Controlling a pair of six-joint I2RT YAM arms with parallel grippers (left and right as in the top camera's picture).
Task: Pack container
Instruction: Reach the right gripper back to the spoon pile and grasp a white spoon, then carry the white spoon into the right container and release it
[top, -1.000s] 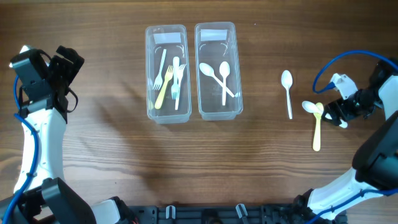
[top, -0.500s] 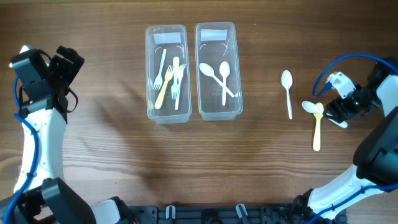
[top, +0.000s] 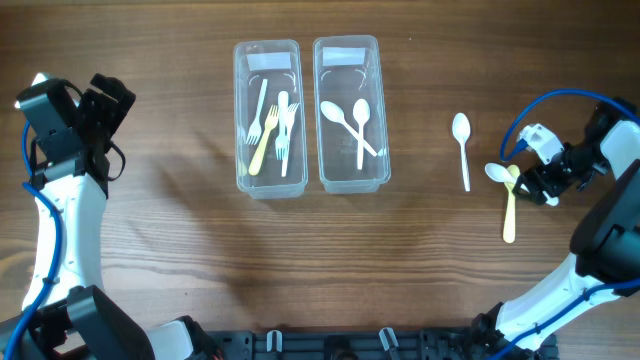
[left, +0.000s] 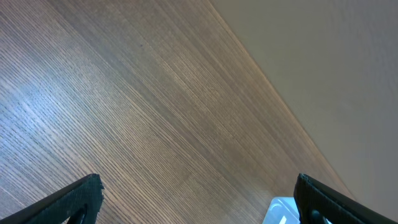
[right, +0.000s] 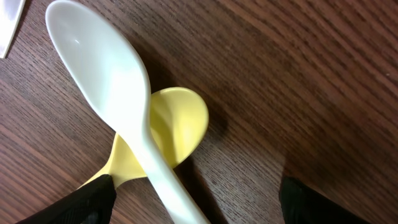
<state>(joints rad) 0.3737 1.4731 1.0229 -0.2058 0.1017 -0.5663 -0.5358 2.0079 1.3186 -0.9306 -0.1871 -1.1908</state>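
My right gripper will next shift outward from the yellow (right: 180, 121) and close on white, because the white spoon's handle (right: 174, 196) lies between the open fingers, over the yellow spoon's bowl.
Two clear containers stand at the table's top centre: the left one (top: 267, 118) holds several forks, the right one (top: 351, 112) holds two white spoons. A white spoon (top: 462, 148) lies alone to the right. Further right a second white spoon (top: 497, 172) lies across a yellow spoon (top: 510, 208); both fill the right wrist view, white (right: 118, 99) over yellow (right: 180, 121). My right gripper (top: 545, 185) is open, low over these crossed spoons, its fingers (right: 196, 205) either side of the white handle. My left gripper (top: 105, 100) is open and empty at the far left.
In the left wrist view (left: 196, 199) only bare wood, the table's far edge and a corner of a container (left: 283, 211) show. A blue cable (top: 545, 100) loops over the right arm.
My right gripper has lowered over the crossed spoons. The spoons, containers and left arm have not moved.
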